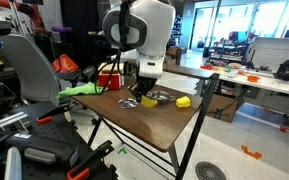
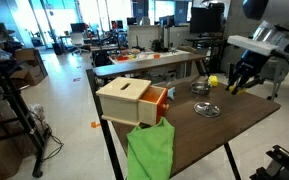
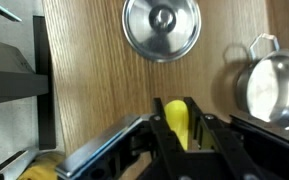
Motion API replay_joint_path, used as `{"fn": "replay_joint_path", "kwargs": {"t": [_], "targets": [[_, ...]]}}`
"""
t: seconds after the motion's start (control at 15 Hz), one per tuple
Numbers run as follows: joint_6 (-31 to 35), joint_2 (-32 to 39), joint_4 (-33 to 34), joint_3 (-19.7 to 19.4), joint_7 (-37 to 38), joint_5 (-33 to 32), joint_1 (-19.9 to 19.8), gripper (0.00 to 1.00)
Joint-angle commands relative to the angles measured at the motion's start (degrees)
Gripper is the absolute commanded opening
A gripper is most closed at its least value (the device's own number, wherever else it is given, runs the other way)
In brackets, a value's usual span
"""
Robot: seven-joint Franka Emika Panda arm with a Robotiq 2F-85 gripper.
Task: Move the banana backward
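Observation:
The robot's gripper will next carry the banana past the metal lid and pot, then go down and release it on the bare tabletop that lies open before the orange drawer.
The banana (image 3: 176, 125) is small and bright yellow. In the wrist view it lies lengthwise between my gripper's (image 3: 174, 103) two black fingers, which press against its sides over the wooden table. In an exterior view my gripper (image 1: 144, 94) points down at the table's middle, with the banana (image 1: 149, 100) yellow at its tips. In an exterior view my gripper (image 2: 236, 84) is low over the far end of the table. The banana is lifted clear of the table.
A round metal lid (image 3: 161, 27) and a small metal pot (image 3: 274, 88) lie ahead of the gripper. A rounder yellow lump (image 1: 183, 101) sits near the table edge. A wooden box with an orange drawer (image 2: 132, 100) and a green cloth (image 2: 149, 150) occupy the table's other end.

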Motion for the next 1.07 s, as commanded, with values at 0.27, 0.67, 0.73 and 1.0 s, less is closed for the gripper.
{"fn": "replay_joint_path", "kwargs": {"t": [0.27,0.67,0.73,1.0], "targets": [[-2.46,-2.79,7.01,3.7,3.58,-7.55,6.53,0.06],[-6.29,6.89,17.88,4.72,4.28,-11.44,6.41,0.06],[-6.56,8.57,19.11,4.3,4.97,-12.43,7.0,0.06],[-8.04,14.66,24.26,4.07,6.08,-15.17,7.28,0.06]]}}
